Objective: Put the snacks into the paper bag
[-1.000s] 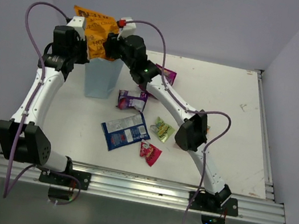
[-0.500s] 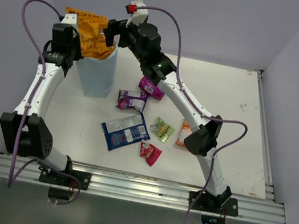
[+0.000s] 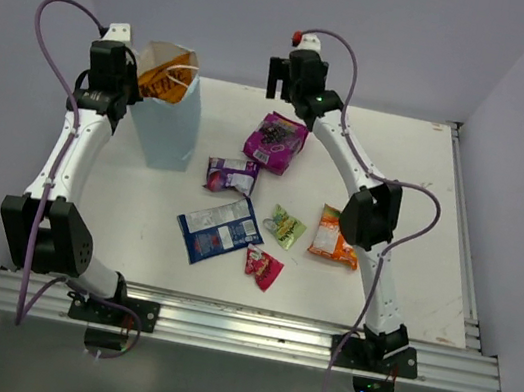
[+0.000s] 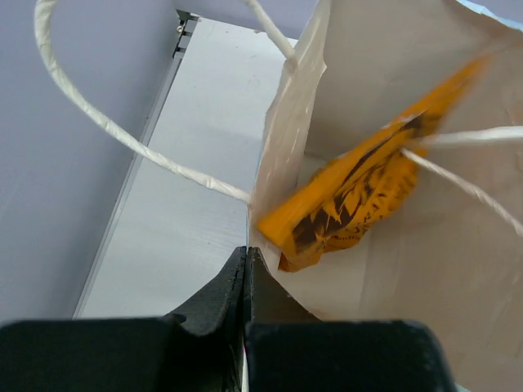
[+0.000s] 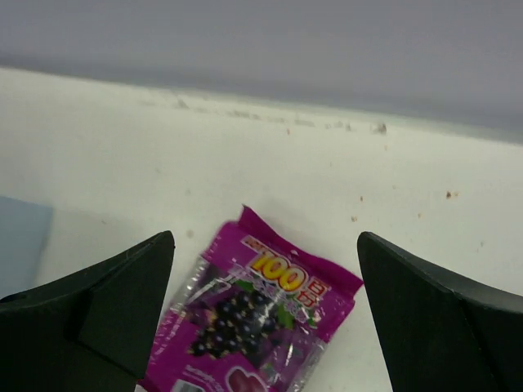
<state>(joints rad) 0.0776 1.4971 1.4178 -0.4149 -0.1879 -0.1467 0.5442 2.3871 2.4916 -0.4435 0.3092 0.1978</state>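
Note:
The right gripper should go down and back next, onto the magenta packet's corner farthest from the bag, where the bare table leaves room for the fingers.
The paper bag [image 3: 168,124] stands upright at the back left of the table. My left gripper [image 3: 130,81] is shut on its near rim [image 4: 278,163], fingers pressed together on the paper. A large orange packet [image 4: 359,192] lies tilted inside the bag, its top showing in the mouth [image 3: 165,86]. My right gripper [image 3: 281,78] hangs open and empty above a purple packet [image 5: 253,327] [image 3: 276,142]. On the table lie a smaller purple packet [image 3: 230,174], a blue-and-white one [image 3: 220,228], a green-yellow one [image 3: 286,227], a red one [image 3: 264,267] and an orange-and-white one [image 3: 335,236].
White twine handles [image 4: 122,135] loop out from the bag's rim. A metal rail [image 3: 461,221] runs along the table's right edge, and walls close in the back and both sides. The right arm's elbow [image 3: 370,215] hangs over the orange-and-white packet.
My right gripper opened and let go of the orange packet, which dropped into the bag. The right arm then swung right, away from the bag. The left gripper kept its hold on the rim.

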